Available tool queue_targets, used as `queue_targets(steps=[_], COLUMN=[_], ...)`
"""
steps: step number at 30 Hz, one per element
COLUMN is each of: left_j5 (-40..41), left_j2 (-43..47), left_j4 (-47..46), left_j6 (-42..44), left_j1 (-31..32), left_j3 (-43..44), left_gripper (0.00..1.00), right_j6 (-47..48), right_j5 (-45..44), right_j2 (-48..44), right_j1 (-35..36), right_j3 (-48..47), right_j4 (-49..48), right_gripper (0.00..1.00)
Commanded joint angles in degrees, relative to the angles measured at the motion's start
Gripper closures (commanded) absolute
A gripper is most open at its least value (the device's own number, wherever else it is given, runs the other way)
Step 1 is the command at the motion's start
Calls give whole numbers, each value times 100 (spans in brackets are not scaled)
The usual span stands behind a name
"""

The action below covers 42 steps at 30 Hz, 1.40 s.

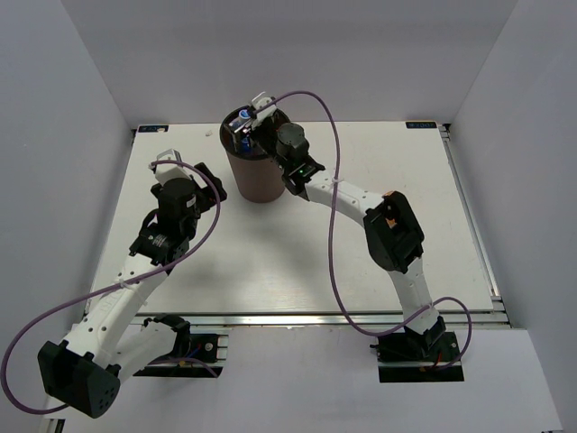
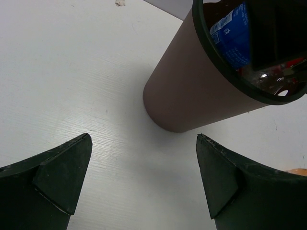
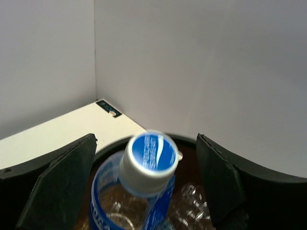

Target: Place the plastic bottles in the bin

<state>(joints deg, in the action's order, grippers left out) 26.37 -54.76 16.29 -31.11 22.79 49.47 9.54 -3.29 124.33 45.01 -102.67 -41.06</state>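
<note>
The robot's right gripper will swing to the right in the top view and down onto the orange bottle, because the bottle lies lower, on that side of the gripper.
The bin (image 1: 257, 180) is a dark brown bucket standing at the back middle of the table. My right gripper (image 1: 250, 122) hangs over its mouth. In the right wrist view this gripper (image 3: 146, 138) is open, and a clear bottle with a blue label and blue-topped cap (image 3: 151, 155) stands blurred between the fingers, touching neither. Its body reaches down inside the bin rim (image 3: 108, 148), beside other clear bottles (image 3: 192, 201). My left gripper (image 1: 209, 180) is open just left of the bin, high over bare table (image 2: 144, 163). A blue-labelled bottle (image 2: 235, 33) shows inside the bin (image 2: 192, 91).
White walls close in the table on three sides. The right arm's purple cable (image 1: 329, 135) loops above the bin's right side. A sliver of orange (image 2: 297, 171) shows past my left gripper's right finger; I cannot tell what it is.
</note>
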Motion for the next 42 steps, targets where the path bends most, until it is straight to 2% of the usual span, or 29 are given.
queue_targets(steps=[1, 6, 9, 12, 14, 15, 16, 17, 19, 21, 23, 24, 26, 30, 35, 39, 42], left_j5=[-141, -80, -79, -71, -44, 8, 17, 26, 26, 0, -27, -27, 43, 158, 105, 122, 140], left_j2=[10, 18, 62, 97, 141, 150, 150, 141, 115, 115, 97, 89, 62, 53, -34, -61, -96], left_j4=[-39, 32, 40, 58, 76, 67, 76, 84, 93, 67, 58, 41, 49, 93, 155, 172, 190], left_j6=[-35, -105, -123, -123, -123, -114, -114, -97, -70, -62, -35, -18, 0, 35, 44, 62, 62], left_j1=[6, 6, -2, -2, -2, -2, -2, -2, 6, -2, -2, -2, -2, -2, -2, -2, -2], left_j3=[80, 80, 89, 89, 80, 80, 80, 80, 89, 89, 89, 89, 115, 124, 177, 168, 177], left_gripper=[2, 2, 2, 2, 2, 2, 2, 2, 2, 2, 2, 2, 2, 2, 2, 2, 2], right_j6=[101, -127, -216, -539, -864, -1153, -1226, -1261, -702, -253, 56, 170, 407, 1364, 1559, 1814, 1832], right_j5=[-41, 223, 276, 276, 320, 781, 977, 1058, 937, 455, 548, 949, 1154, 1418, 918, 1163, 989], right_j2=[-190, -611, -972, -1727, -2227, -2386, -2718, -2904, -3377, -3678, -3969, -4004, -4066, -3761, -3206, -2863, -2617], right_j1=[-19, -36, -150, -501, -843, -1289, -1520, -1983, -2346, -2795, -3390, -3594, -3998, -4141, -4150, -4150, -4150], right_j3=[-727, -1220, -949, -527, -333, -158, -61, 62, 431, 973, 1248, 1354, 1723, 2470, 2814, 3183, 3473], right_j4=[370, 1063, 1669, 2275, 3241, 3636, 4406, 4744, 5612, 5871, 6195, 6328, 6583, 6987, 6928, 6734, 6532], right_gripper=[11, 11, 11, 11, 11, 11, 11, 11, 11, 11, 11, 11, 11, 11, 11, 11, 11])
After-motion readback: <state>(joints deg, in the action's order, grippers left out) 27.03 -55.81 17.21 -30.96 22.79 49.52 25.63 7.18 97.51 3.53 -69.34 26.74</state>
